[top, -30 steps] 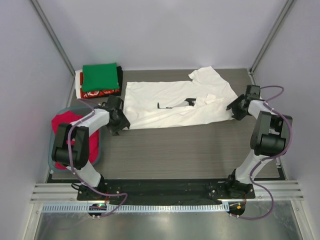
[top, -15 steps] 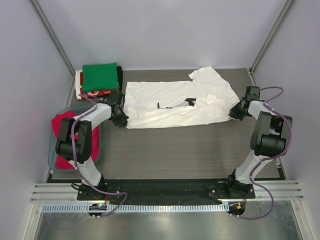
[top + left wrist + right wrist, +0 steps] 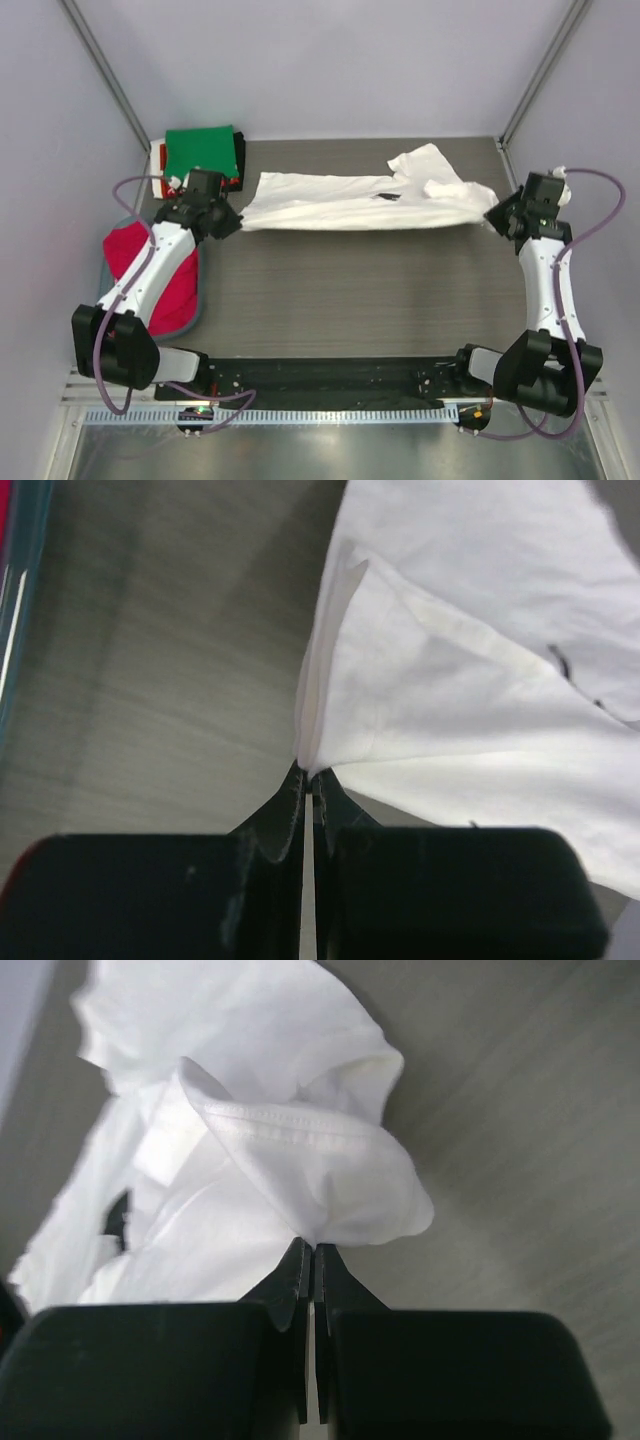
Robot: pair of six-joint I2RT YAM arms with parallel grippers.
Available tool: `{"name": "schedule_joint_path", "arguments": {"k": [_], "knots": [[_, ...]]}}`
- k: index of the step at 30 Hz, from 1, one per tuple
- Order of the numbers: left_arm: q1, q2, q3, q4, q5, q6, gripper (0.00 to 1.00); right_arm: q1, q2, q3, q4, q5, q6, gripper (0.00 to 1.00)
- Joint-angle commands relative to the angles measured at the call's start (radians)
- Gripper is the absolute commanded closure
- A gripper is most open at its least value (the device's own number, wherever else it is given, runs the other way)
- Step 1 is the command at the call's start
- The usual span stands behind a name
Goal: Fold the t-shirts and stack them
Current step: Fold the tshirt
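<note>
My right gripper should move back and down and let go of the white t-shirt's bunched collar end (image 3: 300,1150) on the bare tabletop, since that open part of the tabletop is below and back of it.
A white t-shirt (image 3: 350,200) with small black print hangs stretched between both arms above the back half of the table. My left gripper (image 3: 237,222) is shut on its left edge; the left wrist view shows the cloth (image 3: 460,680) pinched at the fingertips (image 3: 309,776). On the other side my right gripper (image 3: 492,218) is shut on the shirt's right end, the collar end, where bunched cloth (image 3: 300,1150) rises from the closed tips (image 3: 313,1250). Folded tees form a stack (image 3: 200,155) at the back left, a green one on top. A red tee (image 3: 160,285) lies in the tub.
The grey-blue tub (image 3: 108,262) stands at the table's left edge beside the left arm. Frame posts rise at both back corners, and purple walls close in the sides. Dark wood-grain table (image 3: 360,290) lies below the lifted shirt.
Both grippers closed on the white shirt's ends and lifted it; the near edge came off the table and the shirt now stretches into a narrow band. Both arms extended upward.
</note>
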Motion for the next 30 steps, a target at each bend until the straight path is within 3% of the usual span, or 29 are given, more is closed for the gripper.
{"name": "schedule_joint_path", "arguments": {"k": [1,6,10,11,12,13,15,19,23,30], "knots": [[0.001,-0.044,-0.183,-0.033,-0.007,-0.040,1.00,-0.029,0.015,-0.232,-0.091,0.033,0.029,0.99],[0.001,-0.140,-0.376,-0.008,0.002,-0.072,0.98,-0.132,0.011,-0.397,-0.082,0.031,0.069,0.99],[-0.001,-0.185,-0.473,-0.010,0.017,-0.095,0.86,-0.189,-0.045,-0.475,-0.074,-0.007,0.082,0.96],[-0.001,-0.196,-0.481,-0.011,0.023,-0.098,0.82,-0.192,-0.061,-0.480,-0.074,-0.022,0.082,0.88],[-0.001,-0.205,-0.484,-0.013,0.026,-0.100,0.75,-0.194,-0.092,-0.484,-0.074,-0.032,0.082,0.62],[0.001,-0.223,-0.485,-0.019,0.028,-0.101,0.60,-0.194,-0.109,-0.489,-0.079,-0.041,0.080,0.43],[-0.001,-0.243,-0.478,-0.037,0.043,-0.101,0.42,-0.194,-0.155,-0.492,-0.087,-0.050,0.080,0.14],[-0.001,-0.298,-0.426,-0.088,0.046,-0.077,0.34,-0.194,-0.236,-0.467,-0.114,-0.065,0.080,0.12],[-0.001,-0.335,-0.330,-0.154,0.036,0.016,0.34,-0.169,-0.298,-0.392,-0.041,-0.147,0.053,0.14],[-0.001,-0.360,-0.249,-0.229,-0.015,0.184,0.34,0.113,0.019,0.020,-0.021,-0.046,-0.048,0.15]]}}
